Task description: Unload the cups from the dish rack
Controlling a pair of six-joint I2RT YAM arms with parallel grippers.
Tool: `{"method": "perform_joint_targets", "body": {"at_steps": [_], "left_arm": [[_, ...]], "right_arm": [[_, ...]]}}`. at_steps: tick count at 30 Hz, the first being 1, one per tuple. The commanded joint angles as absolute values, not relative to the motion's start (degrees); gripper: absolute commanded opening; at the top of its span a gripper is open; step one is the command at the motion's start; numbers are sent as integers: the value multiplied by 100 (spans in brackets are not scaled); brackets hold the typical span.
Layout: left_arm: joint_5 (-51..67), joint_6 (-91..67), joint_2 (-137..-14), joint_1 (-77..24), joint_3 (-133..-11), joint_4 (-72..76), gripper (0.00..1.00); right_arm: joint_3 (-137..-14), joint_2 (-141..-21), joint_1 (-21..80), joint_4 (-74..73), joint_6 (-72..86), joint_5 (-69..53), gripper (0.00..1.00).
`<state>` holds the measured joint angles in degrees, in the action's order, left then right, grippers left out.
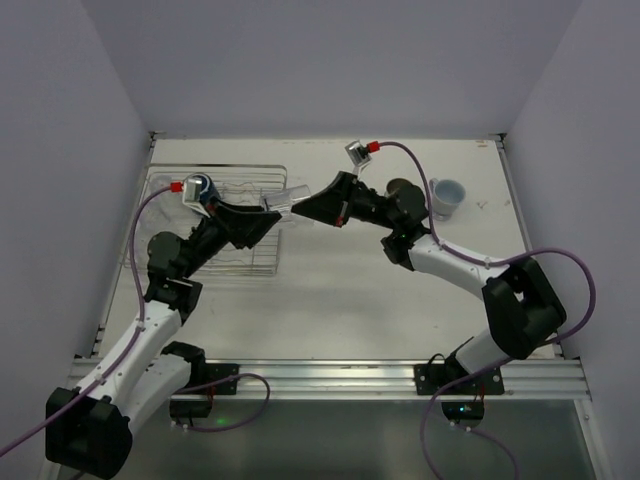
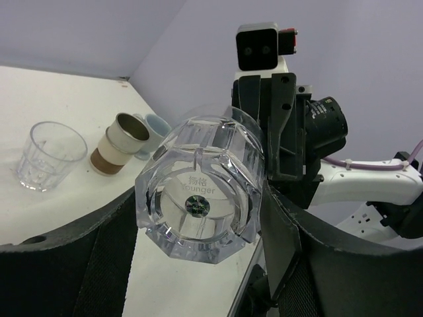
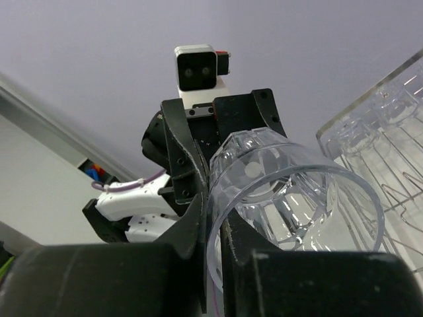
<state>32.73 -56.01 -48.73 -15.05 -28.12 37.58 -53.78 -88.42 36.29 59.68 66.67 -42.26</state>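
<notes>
My right gripper will swing away from the dish rack (image 1: 250, 262), tilt to point down, and lower the faceted tumbler base-first into the standing clear tumbler, whose empty opening faces up.
A clear faceted tumbler (image 1: 285, 198) hangs on its side above the table between my two arms, just off the right end of the dish rack (image 1: 250, 262). My left gripper (image 2: 198, 211) is shut on the tumbler's (image 2: 198, 191) body, with the base facing its camera. My right gripper (image 3: 215, 224) is shut on the tumbler's (image 3: 297, 198) rim wall, one finger inside the mouth and one outside. A brown-tan cup (image 1: 403, 190) and a pale blue cup (image 1: 447, 195) stand on the table at the back right. Another clear tumbler (image 2: 47, 155) stands near them.
The wire rack (image 3: 383, 119) fills the back left of the table, with clear cups in it. A dark blue shape (image 1: 203, 188) shows in the rack, partly hidden by my left arm. White walls close in three sides.
</notes>
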Motion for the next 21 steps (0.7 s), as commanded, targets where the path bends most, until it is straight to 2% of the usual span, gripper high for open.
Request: {"method": "perform_joint_targets", "body": {"at_steps": [1, 2, 5, 6, 10, 11, 13, 16, 17, 21], "left_arm": [[3243, -4943, -4633, -1608, -3179, 3310, 44], [3165, -4696, -4580, -1608, -3321, 2965, 65], [2605, -3685, -4272, -1608, -3892, 1392, 93], [2454, -3500, -4106, -1608, -4094, 1084, 98], [1549, -2569, -3841, -1608, -4612, -697, 100], [1260, -2436, -3815, -1608, -4666, -903, 100], [1047, -2103, -3692, -1608, -4659, -1351, 100], [739, -1890, -3490, -1608, -4335, -1511, 100], [616, -1855, -3394, -1608, -4237, -1512, 100], [370, -1705, -3279, -1608, -3885, -1424, 100]], "right_arm": [[-5572, -8711, 3735, 6101, 6391, -4096, 0], [-5616, -8658, 3735, 5638, 6250, -4087, 0], [-5765, -8395, 3727, 4393, 5513, -3886, 0], [-5853, -8341, 3735, 3942, 5050, -3728, 0], [-6904, -8323, 3709, 1359, 3650, -2939, 0], [-7108, -8436, 3692, 423, 3369, -2744, 0], [-7791, -8612, 3613, -461, 2692, -2149, 0], [-8801, -9130, 3533, -1956, 1918, -1409, 0], [-9059, -9288, 3516, -2630, 1568, -823, 0], [-10298, -10150, 3411, -3935, 934, 130, 0]]}}
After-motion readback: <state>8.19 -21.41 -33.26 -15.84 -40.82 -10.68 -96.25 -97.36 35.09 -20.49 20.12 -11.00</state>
